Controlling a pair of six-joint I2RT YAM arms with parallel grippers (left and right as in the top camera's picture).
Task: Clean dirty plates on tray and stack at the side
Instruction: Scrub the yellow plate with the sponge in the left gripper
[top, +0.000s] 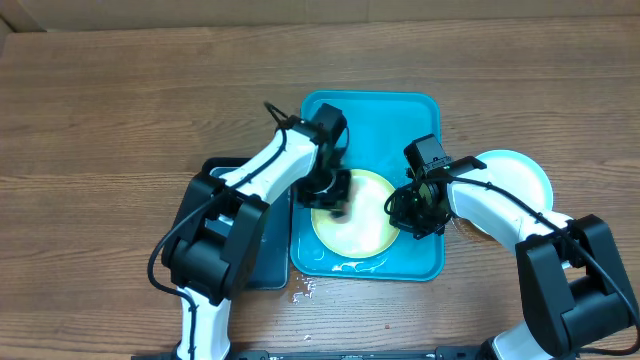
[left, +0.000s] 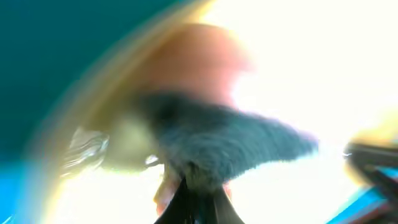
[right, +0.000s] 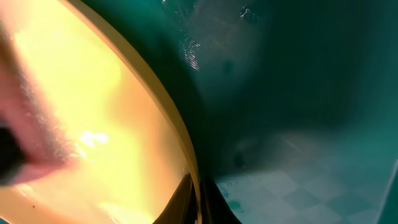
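Observation:
The black tray's bottom is to the left of my left gripper in the overhead view, so next I should lift the sponge (left: 230, 143) over the turquoise tray's side and release it there.
One yellow-green rimmed plate (top: 360, 238) lies on the turquoise tray (top: 372, 110). My left gripper (top: 332, 195) is shut on a grey and pink sponge (left: 230, 143) and presses it on the plate's left part (left: 311, 74); this view is blurred. Its jaws (left: 196, 202) show at the bottom edge. My right gripper (top: 412, 215) is shut on the plate's right rim (right: 186, 143), one finger on each side (right: 199, 199), over the tray floor (right: 298, 93). A light-blue rimmed plate (top: 520, 175) lies on the table to the right of the tray. A third plate is not visible.
A black tray (top: 262, 250) lies to the left of the turquoise tray, under my left arm. Small wet spots (top: 305, 288) lie on the wooden table by the tray's front left corner. Water drops lie on the tray floor (right: 189, 53).

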